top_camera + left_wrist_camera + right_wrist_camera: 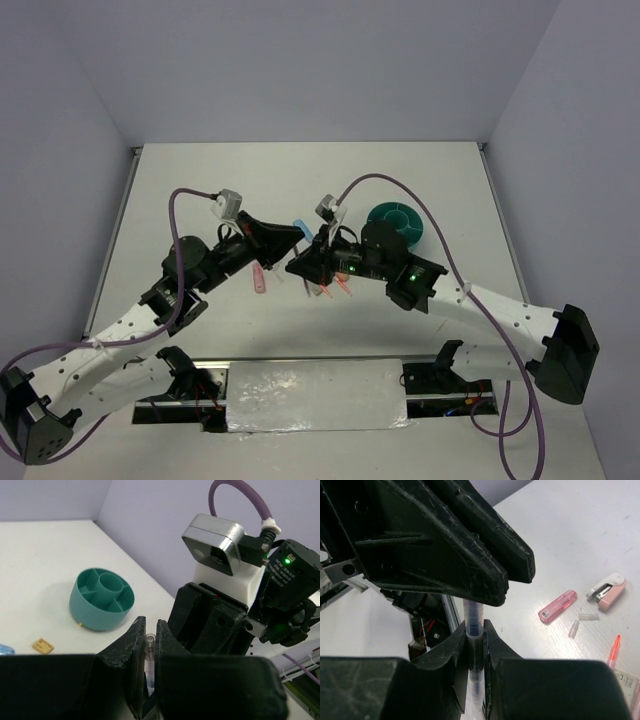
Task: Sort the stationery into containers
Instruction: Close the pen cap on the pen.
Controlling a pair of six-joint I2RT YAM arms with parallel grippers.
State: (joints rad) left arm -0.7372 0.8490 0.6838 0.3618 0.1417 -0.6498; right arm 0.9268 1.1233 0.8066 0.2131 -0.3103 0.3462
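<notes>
My right gripper moves over the teal divided cup (395, 222) next, brings the pen down, then releases it. The cup is outward, to the right in the top view.
Both grippers meet above the middle of the table on one clear pen with a blue core (473, 614). My right gripper (475, 630) is shut on its barrel. My left gripper (149, 630) is shut on the pen's clear end (149, 650), and its black fingers (470, 555) hang just above the right jaws. The teal divided cup (395, 222) (101, 600) stands behind the right wrist with no stationery showing inside. On the table lie a pink oblong piece (557, 607) (259, 280), a pink-and-white piece (606, 591), an orange pen (613, 650) and a tan block (43, 645).
A blue piece (298, 224) lies behind the grippers. Two short clear bits (587, 616) rest beside the pink oblong piece. Orange pens (330, 292) lie under the right wrist. The right arm's camera housing (215, 545) sits close in front of the left gripper.
</notes>
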